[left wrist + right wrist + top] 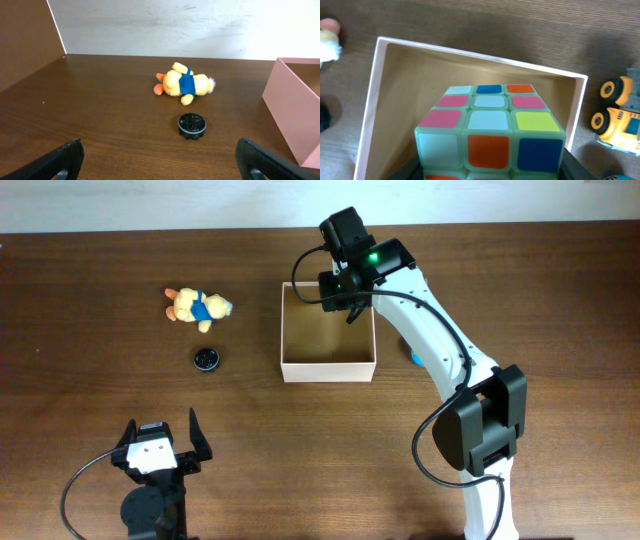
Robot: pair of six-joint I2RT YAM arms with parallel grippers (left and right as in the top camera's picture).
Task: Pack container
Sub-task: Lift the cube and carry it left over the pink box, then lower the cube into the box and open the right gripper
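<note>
The box's far corner by the truck is below, so my right gripper should next turn the cube square with the slanting rim, lower it in and release.
The container (329, 366) is a square cream cardboard box with a tan inside, at the table's middle back. It also shows in the right wrist view (475, 52) and, as a pinkish wall, in the left wrist view (292, 100). My right gripper (352, 302) hangs over the box's far right part, shut on a puzzle cube with coloured stickers (490, 132), held above the box's inside. My left gripper (160, 442) is open and empty near the front left edge. A plush duck toy in blue (197, 306) lies left of the box.
A small black round gear-like cap (206, 359) lies in front of the plush; it also shows in the left wrist view (192, 125). A yellow toy truck (620, 122) sits right of the box, mostly hidden under the right arm from overhead.
</note>
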